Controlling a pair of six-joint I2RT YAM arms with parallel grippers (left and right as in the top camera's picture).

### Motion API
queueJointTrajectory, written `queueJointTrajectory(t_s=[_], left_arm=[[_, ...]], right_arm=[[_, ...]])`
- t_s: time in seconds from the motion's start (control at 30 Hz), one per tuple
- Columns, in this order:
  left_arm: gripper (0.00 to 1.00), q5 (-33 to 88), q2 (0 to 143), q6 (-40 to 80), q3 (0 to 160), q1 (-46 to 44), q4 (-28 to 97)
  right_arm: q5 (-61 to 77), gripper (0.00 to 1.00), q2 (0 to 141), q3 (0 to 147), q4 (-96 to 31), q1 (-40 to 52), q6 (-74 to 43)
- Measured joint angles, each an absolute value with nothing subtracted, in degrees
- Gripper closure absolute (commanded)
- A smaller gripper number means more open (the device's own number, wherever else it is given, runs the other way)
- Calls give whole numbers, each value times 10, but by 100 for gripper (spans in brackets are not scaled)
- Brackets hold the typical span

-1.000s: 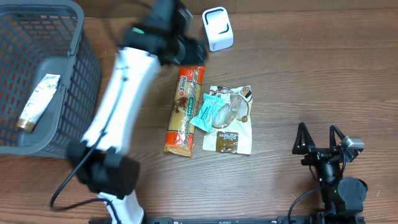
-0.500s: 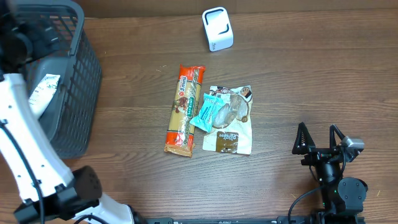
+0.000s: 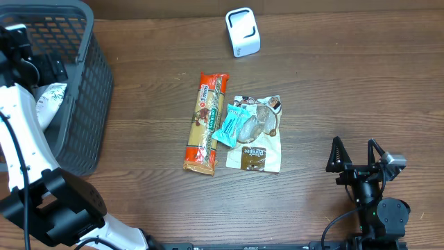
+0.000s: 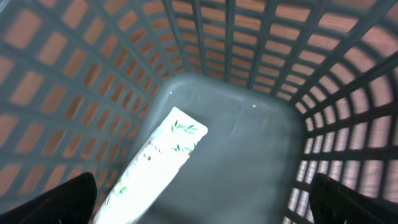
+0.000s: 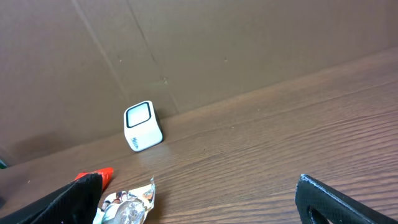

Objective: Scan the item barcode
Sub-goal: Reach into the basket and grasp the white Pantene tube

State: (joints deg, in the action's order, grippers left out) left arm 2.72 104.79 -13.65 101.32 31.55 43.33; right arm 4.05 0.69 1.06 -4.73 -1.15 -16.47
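Observation:
My left gripper lowers and draws back next onto the white tube's printed middle (image 3: 49,105) (image 4: 142,171). The tube lies below it on the basket's bottom, nearer my base.
My left gripper (image 3: 41,69) hangs inside the grey basket (image 3: 90,104) at the far left, jaws wide open and holding nothing (image 4: 208,205). Below it a white tube with green leaf print (image 4: 158,158) lies on the basket floor, partly hidden by the arm in the overhead view (image 3: 50,97). The white scanner (image 3: 242,32) stands at the back of the table. An orange pasta packet (image 3: 206,123), a teal bar (image 3: 227,125) and a brown-and-white packet (image 3: 255,142) lie mid-table. My right gripper (image 3: 355,154) rests open at the front right, empty (image 5: 199,199).
The basket's lattice walls (image 4: 323,93) rise on all sides of the left gripper. A brown cardboard wall (image 5: 217,50) stands behind the scanner (image 5: 143,126). Bare wooden table (image 3: 347,83) lies between the right gripper and the packets.
The left arm has swung from beside the scanner leftward to over the basket, then down into it. The tube, the packets and the right arm have not moved.

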Motion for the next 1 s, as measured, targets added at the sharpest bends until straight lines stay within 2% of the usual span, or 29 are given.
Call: queueJointTrajectory(t_s=[0.27, 0.6, 1.0], left_arm=[[0, 6, 1049, -177, 908, 331, 264], [0, -8, 1099, -186, 896, 381, 257], [0, -16, 1199, -207, 895, 383, 275]], right_arm=[[41, 0, 7, 11, -48, -11, -165], [41, 0, 7, 11, -48, -11, -165], [41, 0, 7, 11, -48, -11, -165]])
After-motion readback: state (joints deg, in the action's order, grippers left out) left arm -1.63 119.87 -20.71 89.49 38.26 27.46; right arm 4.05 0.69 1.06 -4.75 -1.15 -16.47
